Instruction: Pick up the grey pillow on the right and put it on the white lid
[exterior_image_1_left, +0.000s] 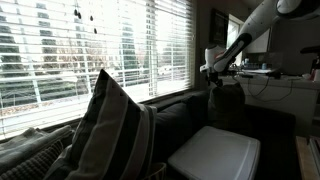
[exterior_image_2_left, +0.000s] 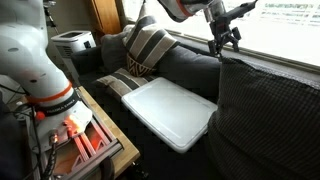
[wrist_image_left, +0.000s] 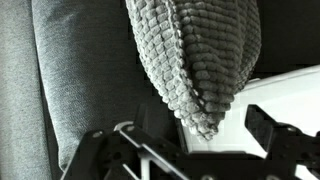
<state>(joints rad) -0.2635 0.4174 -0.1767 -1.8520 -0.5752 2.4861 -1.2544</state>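
The grey pillow's top corner (exterior_image_2_left: 227, 62) (wrist_image_left: 203, 112) is just below my gripper. My gripper will come down next with its fingers on both sides of that corner and close on it.
The grey pillow (exterior_image_1_left: 226, 106) stands upright on the dark sofa, just past the white lid (exterior_image_1_left: 215, 155). In an exterior view the pillow (exterior_image_2_left: 268, 110) fills the right foreground, with the white lid (exterior_image_2_left: 170, 110) flat on the seat beside it. My gripper (exterior_image_2_left: 226, 38) hangs open a little above the pillow's top corner, touching nothing. The wrist view shows the pillow's waffle-textured corner (wrist_image_left: 200, 50) pointing down between my spread fingers (wrist_image_left: 275, 135), with a strip of white lid (wrist_image_left: 285, 90) behind. My gripper (wrist_image_left: 190, 150) holds nothing.
A larger striped cushion (exterior_image_1_left: 110, 130) leans on the sofa at the lid's other end, also seen as the striped cushion (exterior_image_2_left: 148, 45). Window blinds (exterior_image_1_left: 100, 50) run behind the sofa back (wrist_image_left: 60, 80). A wooden side table (exterior_image_2_left: 85, 140) stands in front.
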